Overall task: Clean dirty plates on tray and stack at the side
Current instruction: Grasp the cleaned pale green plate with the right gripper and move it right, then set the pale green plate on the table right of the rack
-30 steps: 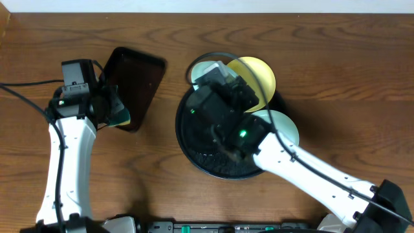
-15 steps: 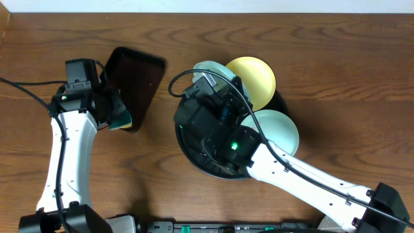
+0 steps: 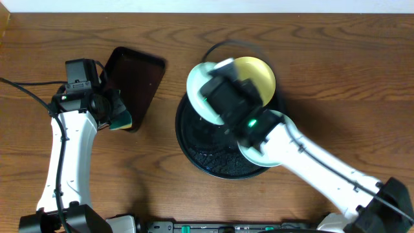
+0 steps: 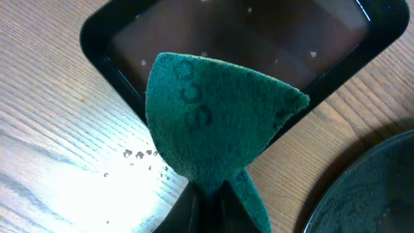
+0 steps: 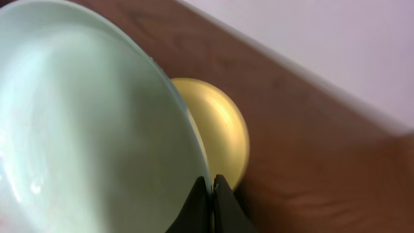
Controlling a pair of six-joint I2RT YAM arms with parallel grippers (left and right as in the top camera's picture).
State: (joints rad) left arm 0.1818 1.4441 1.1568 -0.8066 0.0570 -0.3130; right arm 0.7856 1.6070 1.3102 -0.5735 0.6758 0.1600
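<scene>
The right gripper carries the mint-blue plate to the right in the overhead view next, past the yellow plate, then down onto empty table.
The round black tray [image 3: 200,145] sits mid-table. My right gripper [image 5: 211,188] is shut on the rim of a mint-blue plate [image 3: 197,81] and holds it lifted and tilted over the tray's far edge; it fills the right wrist view [image 5: 84,116]. The pale yellow plate [image 3: 259,72] lies at the tray's far right, also in the right wrist view [image 5: 223,129]. A second mint-blue plate [image 3: 284,123] lies at the tray's right, partly under my right arm. My left gripper [image 4: 210,194] is shut on a green scouring sponge [image 4: 207,123], [image 3: 118,116] over the table by the rectangular tray.
A smaller rectangular dark tray [image 3: 132,81] lies left of the round tray, also in the left wrist view [image 4: 246,45]. Small crumbs lie on the wood beside it [image 4: 139,158]. A black cable [image 3: 226,45] loops above the right wrist.
My right gripper has swung right and up, lifting the mint-blue plate off the tray's far left and tilting it. The left arm with the sponge has barely moved.
</scene>
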